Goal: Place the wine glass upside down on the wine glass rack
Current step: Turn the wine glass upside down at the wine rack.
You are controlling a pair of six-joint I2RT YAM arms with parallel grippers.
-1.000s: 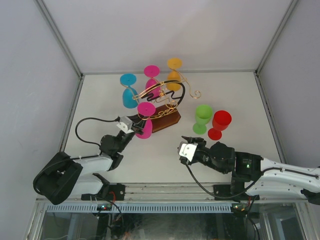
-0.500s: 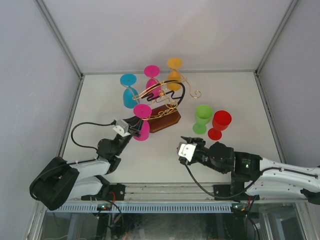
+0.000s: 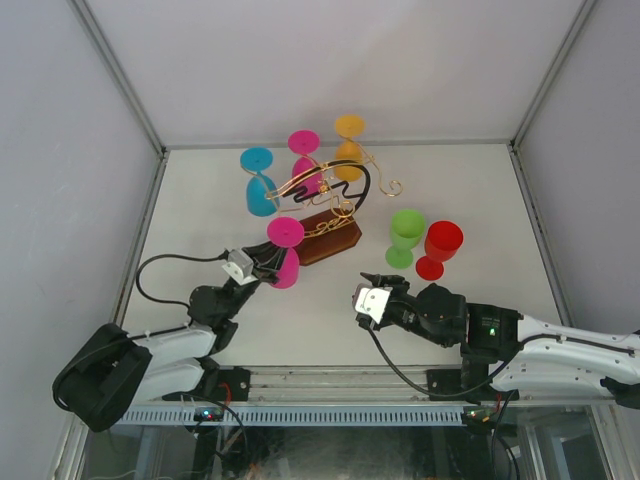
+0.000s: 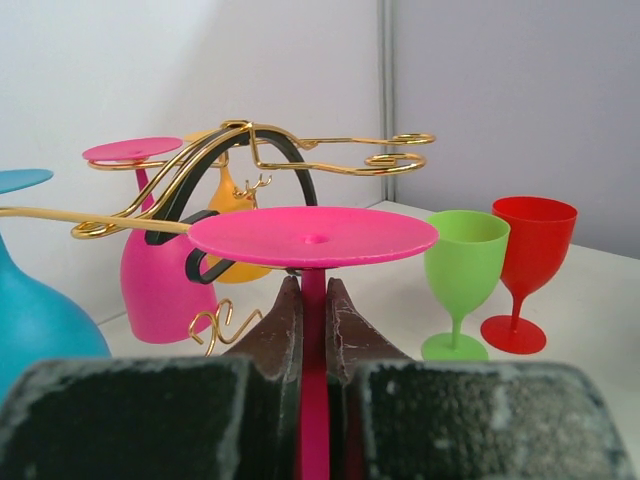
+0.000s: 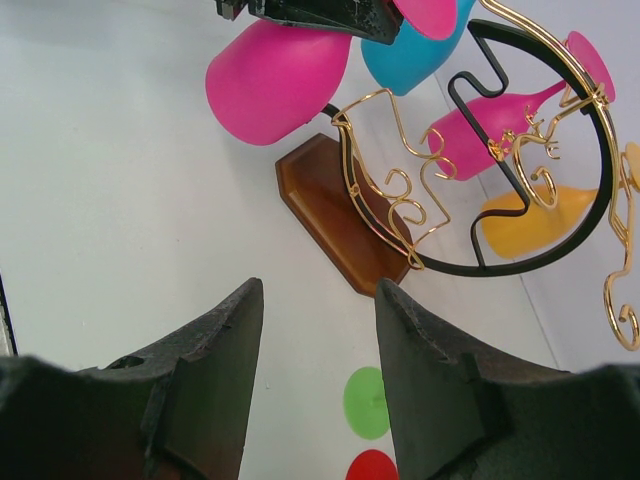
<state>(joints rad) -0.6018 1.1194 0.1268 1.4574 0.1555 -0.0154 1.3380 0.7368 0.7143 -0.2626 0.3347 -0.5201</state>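
Note:
The nearest gold wire arm [image 4: 160, 223] lies outward of my left gripper. My left gripper will next move gently outward to free the stem with its foot [image 4: 312, 237] over that arm.
My left gripper [image 3: 264, 264] is shut on the stem of a pink wine glass [image 3: 285, 252], holding it upside down with its round foot [image 4: 312, 237] on top. The stem runs between the fingers [image 4: 280, 330]. The glass hangs just in front of and left of the wine glass rack [image 3: 331, 205], whose gold wire arms [image 4: 300, 150] stand a little beyond the foot. The right wrist view shows the pink bowl [image 5: 275, 80] beside the rack's brown wooden base [image 5: 340, 220]. My right gripper [image 3: 371, 284] is open and empty high over the table, right of the rack.
Blue [image 3: 258, 182], pink [image 3: 303, 158] and orange [image 3: 349, 146] glasses hang upside down on the rack. A green glass [image 3: 405, 236] and a red glass [image 3: 440, 248] stand upright on the table right of the rack. White walls enclose the table.
The left gripper has carried the pink glass a little toward the near edge, away from the rack's arms. The right arm has stayed still.

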